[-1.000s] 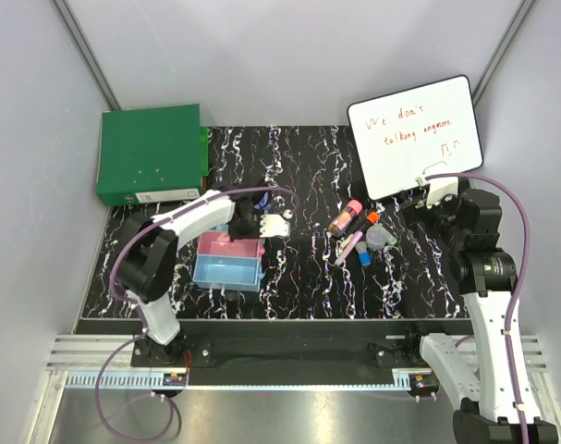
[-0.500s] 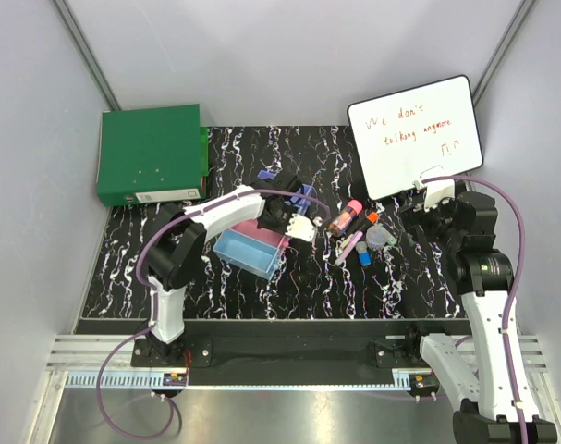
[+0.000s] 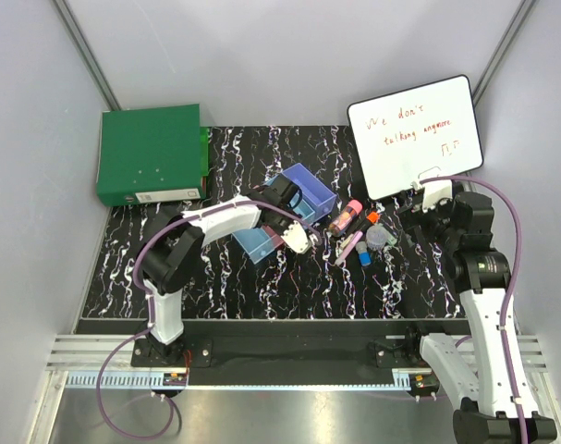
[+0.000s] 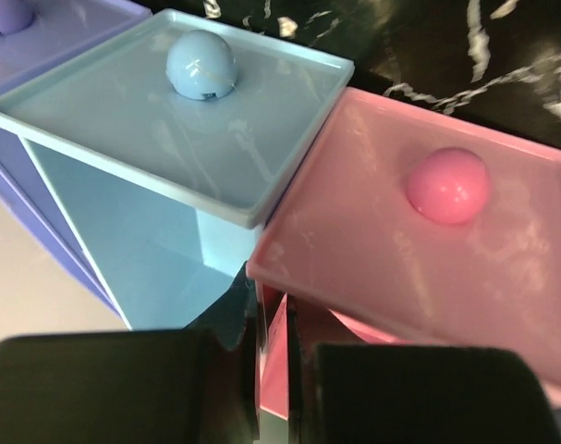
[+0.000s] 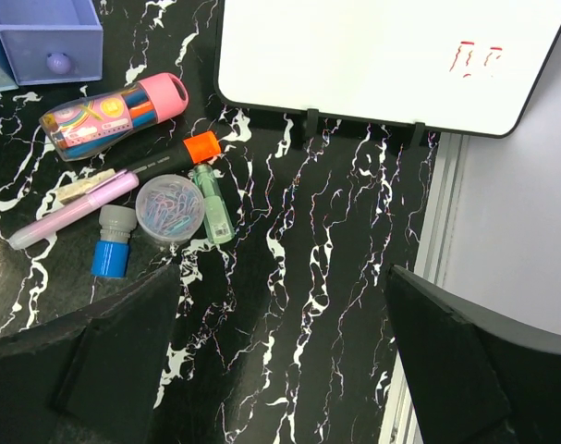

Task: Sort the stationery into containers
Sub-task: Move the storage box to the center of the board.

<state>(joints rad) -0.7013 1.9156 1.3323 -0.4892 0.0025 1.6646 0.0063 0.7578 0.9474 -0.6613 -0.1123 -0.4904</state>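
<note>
The row of bins is close beside the stationery. My left gripper will first move the pink bin's side a little outward and toward the green box, then open.
The containers are a joined row of translucent bins lying diagonally in the top view, purple end far right, light blue end near left. My left gripper is over the row's middle. In the left wrist view it is shut on the pink bin wall, next to a light blue bin. The stationery lies just right of the row: pink-capped tube, orange marker, pink marker, green stick, blue piece, round disc. My right gripper is open and empty, right of them.
A white writing board with red handwriting stands at the back right, behind the stationery. A large flat green box sits at the back left. The black marbled table ends at a metal rail on the right.
My left gripper has swung the bin row to the right and turned it diagonal, its purple end now close to the stationery. The right arm has barely moved.
</note>
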